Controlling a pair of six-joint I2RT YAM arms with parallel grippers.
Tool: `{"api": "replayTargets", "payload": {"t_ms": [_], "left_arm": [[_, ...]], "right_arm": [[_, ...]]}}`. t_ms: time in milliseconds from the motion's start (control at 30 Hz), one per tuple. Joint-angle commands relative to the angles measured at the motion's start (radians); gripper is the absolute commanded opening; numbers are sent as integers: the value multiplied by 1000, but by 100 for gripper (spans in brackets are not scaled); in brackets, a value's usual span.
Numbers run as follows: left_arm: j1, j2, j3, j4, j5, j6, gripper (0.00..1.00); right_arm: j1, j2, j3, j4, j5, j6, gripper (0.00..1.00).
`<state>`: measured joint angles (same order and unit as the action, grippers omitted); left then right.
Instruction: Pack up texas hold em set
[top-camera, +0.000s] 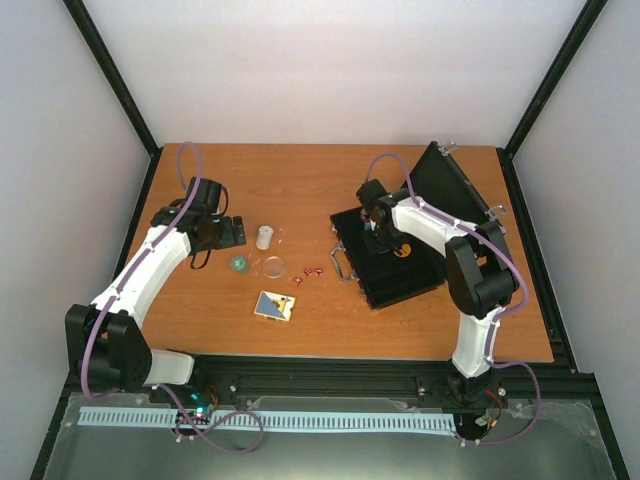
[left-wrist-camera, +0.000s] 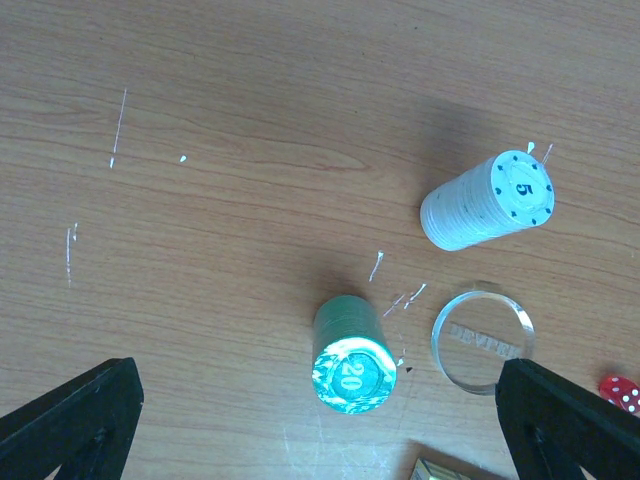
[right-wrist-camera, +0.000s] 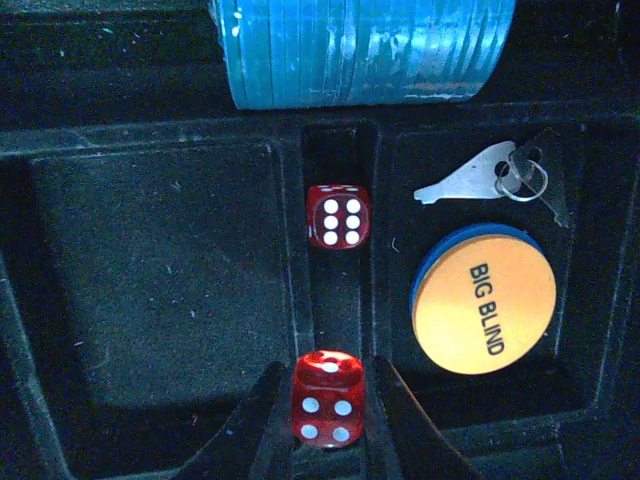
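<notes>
The right gripper moves down into the narrow middle slot (right-wrist-camera: 337, 294) next, then along the slot toward the second die.
The black case (top-camera: 412, 275) lies open at the right, its lid (top-camera: 447, 185) standing up. My right gripper (top-camera: 378, 232) is inside it, shut on a red die (right-wrist-camera: 327, 410) over the narrow middle slot of the case tray (right-wrist-camera: 150, 270). A second die (right-wrist-camera: 337, 216) lies further along that slot. Blue chips (right-wrist-camera: 365, 50), an orange "BIG BLIND" disc (right-wrist-camera: 484, 312) and a key (right-wrist-camera: 490, 180) sit in the tray. My left gripper (left-wrist-camera: 318, 400) hangs open above the teal chip stack (left-wrist-camera: 352, 352). Nearby are a white stack (left-wrist-camera: 488, 200) and a clear disc (left-wrist-camera: 483, 340).
On the wood table (top-camera: 200, 320) between the arms lie loose red dice (top-camera: 312, 271) and a card deck (top-camera: 274, 306). One red die (left-wrist-camera: 621, 392) shows beside my left gripper's right finger. The case's metal handle (top-camera: 343, 262) faces the loose pieces.
</notes>
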<state>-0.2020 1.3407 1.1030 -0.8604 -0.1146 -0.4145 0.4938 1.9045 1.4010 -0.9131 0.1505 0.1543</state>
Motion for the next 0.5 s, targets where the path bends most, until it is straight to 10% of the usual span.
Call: {"api": "replayTargets", "payload": {"t_ms": [0, 467], "left_arm": [[3, 6, 10, 15, 8, 0, 100], [3, 18, 24, 10, 3, 3, 100]], "right_arm": [[-13, -3, -30, 57, 20, -1, 9], [-37, 58, -63, 123, 23, -14, 9]]}}
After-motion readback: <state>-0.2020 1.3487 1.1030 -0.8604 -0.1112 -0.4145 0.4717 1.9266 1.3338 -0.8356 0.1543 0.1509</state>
